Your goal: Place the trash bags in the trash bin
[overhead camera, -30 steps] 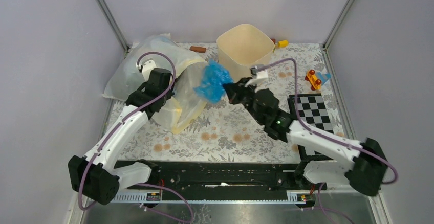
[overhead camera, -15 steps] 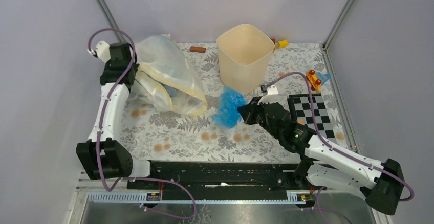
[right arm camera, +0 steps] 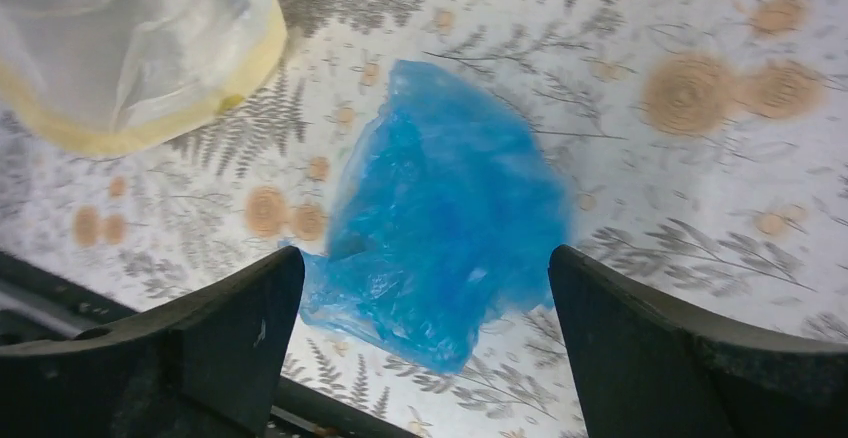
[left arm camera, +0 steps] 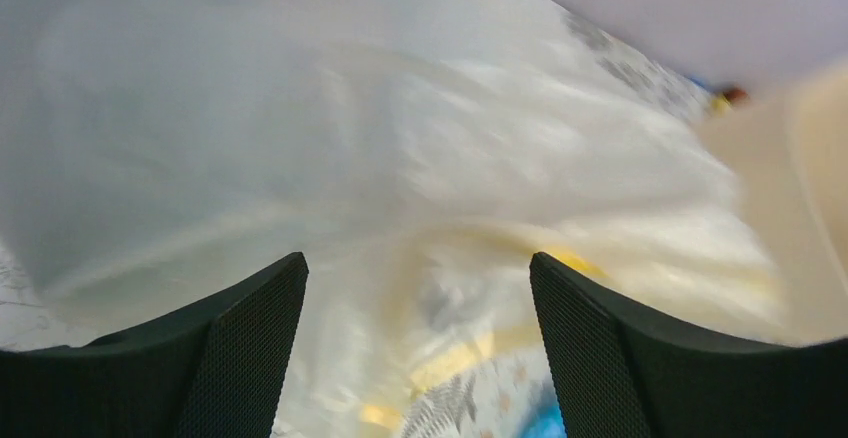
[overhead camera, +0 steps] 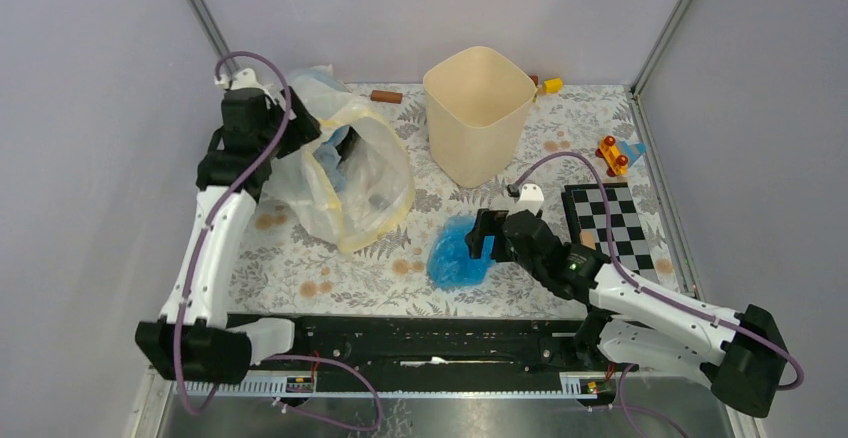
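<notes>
The trash bag (overhead camera: 455,255) is still below my spread fingers. My right gripper will go down onto the bag's near edge next and narrow its fingers to close there.
The crumpled light-blue trash bag (overhead camera: 455,255) lies loose on the flowered table, in front of the cream trash bin (overhead camera: 478,113) and apart from it. My right gripper (overhead camera: 487,238) hovers at the bag's right edge and is open. In the right wrist view the trash bag (right arm camera: 440,218) lies below and between the spread fingers of the right gripper (right arm camera: 425,258), which do not touch it. My left gripper (overhead camera: 300,131) is at the large clear bag at the back left. The left gripper (left arm camera: 418,258) is open, with only that bag's film in front of it.
The large clear and pale-yellow bag (overhead camera: 345,183) slumps at the back left. A checkerboard (overhead camera: 605,223) lies behind my right arm, partly under it. A red-and-yellow toy (overhead camera: 612,155), a brown cylinder (overhead camera: 386,97) and a yellow toy (overhead camera: 549,85) sit near the back edge.
My right gripper carried the blue bag from beside the bin down to the table and opened, letting it go. My left gripper swung around the clear bag and opened.
</notes>
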You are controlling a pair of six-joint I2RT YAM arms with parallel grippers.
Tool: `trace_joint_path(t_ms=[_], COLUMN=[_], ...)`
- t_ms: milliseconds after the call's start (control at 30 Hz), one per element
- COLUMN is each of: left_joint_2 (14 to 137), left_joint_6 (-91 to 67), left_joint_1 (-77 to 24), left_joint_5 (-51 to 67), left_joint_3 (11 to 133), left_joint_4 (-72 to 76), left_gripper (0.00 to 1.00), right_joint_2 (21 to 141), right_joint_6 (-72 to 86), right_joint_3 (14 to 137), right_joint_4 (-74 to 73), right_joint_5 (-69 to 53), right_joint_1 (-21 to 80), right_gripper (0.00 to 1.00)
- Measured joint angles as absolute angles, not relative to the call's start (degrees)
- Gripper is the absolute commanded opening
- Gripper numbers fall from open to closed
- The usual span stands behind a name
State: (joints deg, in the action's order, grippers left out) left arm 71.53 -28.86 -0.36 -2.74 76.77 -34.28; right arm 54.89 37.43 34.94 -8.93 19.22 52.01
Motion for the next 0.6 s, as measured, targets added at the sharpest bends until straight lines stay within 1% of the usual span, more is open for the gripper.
trace_joint_path(t_ms=[167,233,267,367,467,533,600], left_joint_2=[62.9,61.1,60.7,60.1,60.5,61.7,63.3], left_joint_6=[-26.7,-26.3,-26.1,-25.5,-24.7,-24.4,-24.4], left_joint_1=[-13.9,-18.9,-20.9,-24.9,-27.0,-29.5,-33.0], left_joint_5=[-3.4,-4.4,-4.8,-3.9,1.6,5.1,7.2], left_joint_3=[75.9,75.9,75.8,74.1,70.5,67.5,64.7], left_joint_4=[-36.3,-37.0,-37.3,-37.4,-37.1,-36.2,-35.4], left_gripper=[0.83,0.83,0.81,0.73,0.62,0.58,0.57], right_joint_2=[52.2,51.9,52.0,53.2,55.2,56.6,57.8], right_joint_6=[36.3,35.6,35.2,34.5,34.5,34.9,35.2], right_joint_3=[35.0,36.2,37.1,40.3,42.5,42.7,42.6], right_joint_4=[-14.8,-18.1,-19.6,-23.4,-25.4,-26.2,-26.8], right_joint_5=[24.6,26.3,26.8,27.4,26.7,25.6,24.2], right_joint_1=[51.9,51.9,51.9,51.9,51.9,51.9,51.9], right_gripper=[0.99,0.97,0.95,0.84,0.68,0.57,0.51])
